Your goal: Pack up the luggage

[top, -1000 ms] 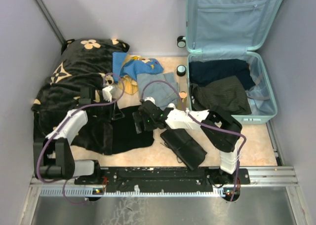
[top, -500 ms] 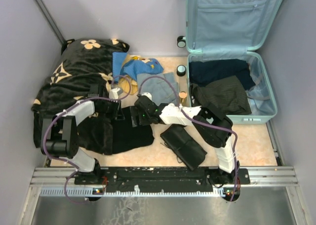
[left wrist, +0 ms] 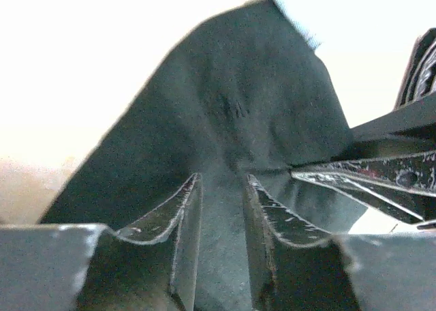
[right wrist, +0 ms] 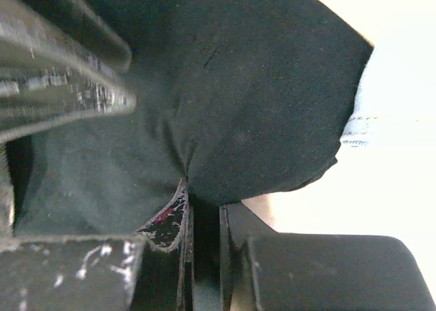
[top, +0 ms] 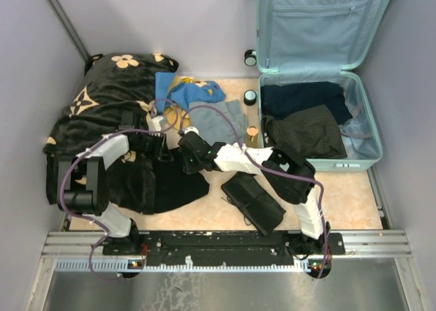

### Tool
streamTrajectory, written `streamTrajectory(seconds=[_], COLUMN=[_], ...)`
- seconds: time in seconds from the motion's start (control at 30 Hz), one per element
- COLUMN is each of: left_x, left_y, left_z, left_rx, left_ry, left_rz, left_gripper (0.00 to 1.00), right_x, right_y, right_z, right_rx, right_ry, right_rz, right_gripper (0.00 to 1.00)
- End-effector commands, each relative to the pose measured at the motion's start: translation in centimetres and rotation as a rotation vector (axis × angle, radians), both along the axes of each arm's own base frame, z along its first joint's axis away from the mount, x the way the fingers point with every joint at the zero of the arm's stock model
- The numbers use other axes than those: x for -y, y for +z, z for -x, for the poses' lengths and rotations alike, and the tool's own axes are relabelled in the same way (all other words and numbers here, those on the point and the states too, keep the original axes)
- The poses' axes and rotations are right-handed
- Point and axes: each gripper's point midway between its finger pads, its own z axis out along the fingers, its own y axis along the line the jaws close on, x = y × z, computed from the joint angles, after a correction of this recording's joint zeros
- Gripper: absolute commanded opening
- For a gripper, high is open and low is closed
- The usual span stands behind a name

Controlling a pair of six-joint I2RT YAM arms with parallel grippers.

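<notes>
I next need to raise the garment over the rim of the open suitcase's base (top: 308, 125), right of my right gripper in the top view, then lower and release it.
The luggage (top: 354, 162), a pale mint-blue suitcase, lies open at the back right. Its lid (top: 320, 24) leans on the wall and dark clothes fill the base. A black garment (top: 167, 185) is spread on the floor in front of the left arm. Both grippers meet at its far edge. My left gripper (top: 162, 151) (left wrist: 221, 181) is just over the black cloth (left wrist: 231, 120) with narrowly parted fingers, holding nothing. My right gripper (top: 185, 159) (right wrist: 203, 198) is shut on a fold of the same cloth (right wrist: 259, 86), right beside the left one.
A black blanket with tan flowers (top: 109, 96) is heaped at the back left. Blue cloths (top: 187, 93) and a grey-blue garment (top: 218, 123) lie behind the grippers. A black pouch (top: 253, 202) rests on the floor near the right arm's base. Walls close in at the back, left and right.
My right gripper slid left onto the black garment's edge and closed on it. My left arm lowered its gripper.
</notes>
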Motion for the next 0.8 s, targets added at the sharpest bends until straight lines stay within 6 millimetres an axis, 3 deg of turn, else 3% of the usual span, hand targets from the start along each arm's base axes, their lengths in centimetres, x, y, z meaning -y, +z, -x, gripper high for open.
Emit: streamTrajectory(seconds=[0.0,0.17,0.3,0.77], left_x=[-0.3,-2.5,-3.8,-3.6], left_y=[6.0,10.6,12.4,12.7], left_z=[-2.6,-4.7,-5.6,-5.7], left_rx=[0.154,0.333,0.391,0.423], left_ry=[0.034,0.12,0.178,0.185], left_rz=[0.084,0.052,0.022,0.054], left_gripper=[0.43,0.6,0.64,0.65], right_x=[-2.1,-0.3,1.0,3.4], right_y=[10.3,12.3,13.6,25.4], right_z=[0.1,0.5,0.4,-0.1], right_rx=[0.161,0.214,0.255,0.463], right_ry=[0.084,0.088,0.104,0.161], right_rz=[-0.14,-0.102,-0.057,-0.045], right_gripper=[0.0,0.0,0.0,0.0])
